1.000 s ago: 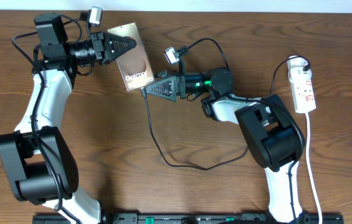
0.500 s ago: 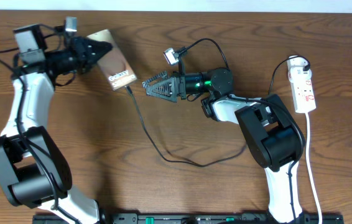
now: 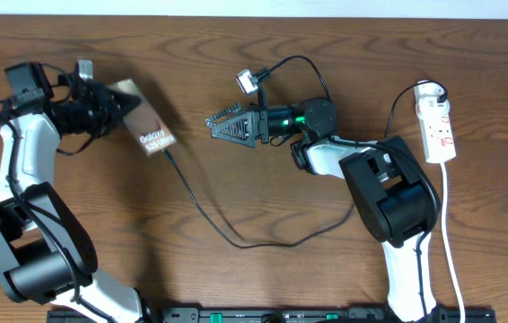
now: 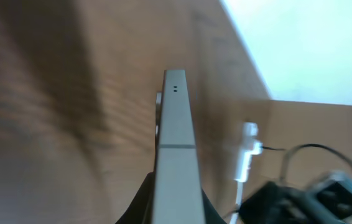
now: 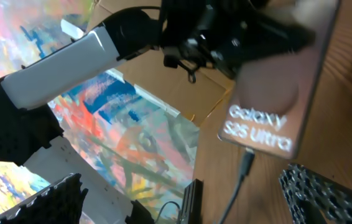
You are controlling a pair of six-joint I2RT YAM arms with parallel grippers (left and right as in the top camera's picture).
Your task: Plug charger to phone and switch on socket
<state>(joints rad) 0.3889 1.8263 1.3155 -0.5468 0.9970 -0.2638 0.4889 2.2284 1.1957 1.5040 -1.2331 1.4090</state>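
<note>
My left gripper carries the phone (image 3: 144,126) down onto the wood beneath it next, because the phone still hangs above the tabletop.
The brown-bronze phone (image 3: 144,126) is held in my left gripper (image 3: 115,112), which is shut on it at the far left. The left wrist view shows the phone edge-on (image 4: 175,155) between the fingers. The black charger cable (image 3: 202,212) runs from the phone's lower end, where its plug tip (image 3: 166,152) sits in the port, and loops across the table. The right wrist view shows the plug (image 5: 245,163) in the phone (image 5: 275,106). My right gripper (image 3: 218,125) is open and empty, to the right of the phone. The white socket strip (image 3: 437,126) lies at the far right.
The strip's white cord (image 3: 451,242) runs down the right side toward the front edge. The right arm's base (image 3: 398,206) stands between the cable loop and the strip. Bare wood lies between the two grippers.
My left gripper has carried the phone to the left and a little down, dragging the cable with it. My right gripper has stayed open and in place.
</note>
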